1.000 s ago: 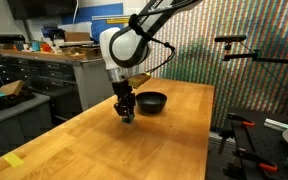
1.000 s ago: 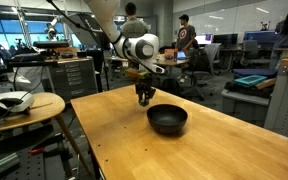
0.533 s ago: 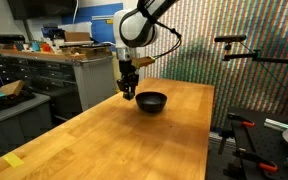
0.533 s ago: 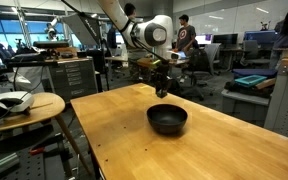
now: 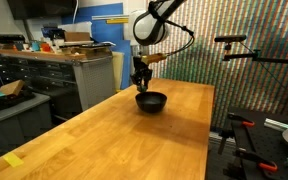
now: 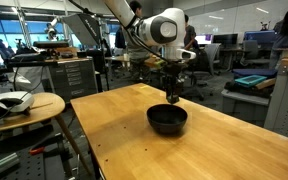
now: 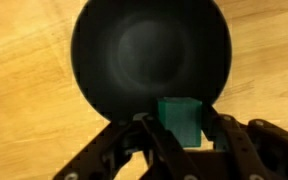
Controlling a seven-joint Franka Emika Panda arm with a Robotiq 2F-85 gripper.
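Observation:
The small green block (image 7: 181, 120) shifts toward the black bowl's empty middle (image 7: 151, 52) next and goes down inside for release, because it still hangs over the bowl's far rim.
My gripper (image 7: 181, 133) is shut on a small green block (image 7: 181, 120), which fills the space between the two black fingers. Straight below it in the wrist view lies a black bowl (image 7: 149, 55) with nothing inside. In both exterior views the gripper (image 5: 141, 87) (image 6: 173, 96) hangs just above the far rim of the bowl (image 5: 152, 102) (image 6: 167, 120), as seen from my base, and the bowl rests on the wooden table (image 5: 104, 140) (image 6: 154, 150). The block is too small to make out in those views.
The table is a long wooden top with its edges near the bowl (image 6: 84, 105). Cabinets and clutter (image 5: 44, 60) stand behind it. A round side table with a white object (image 6: 19, 103) stands beside it, and people stand near desks in the background.
The arm has lifted and carried the block from a spot on the table beside the bowl to just over the bowl. The jaws stayed shut.

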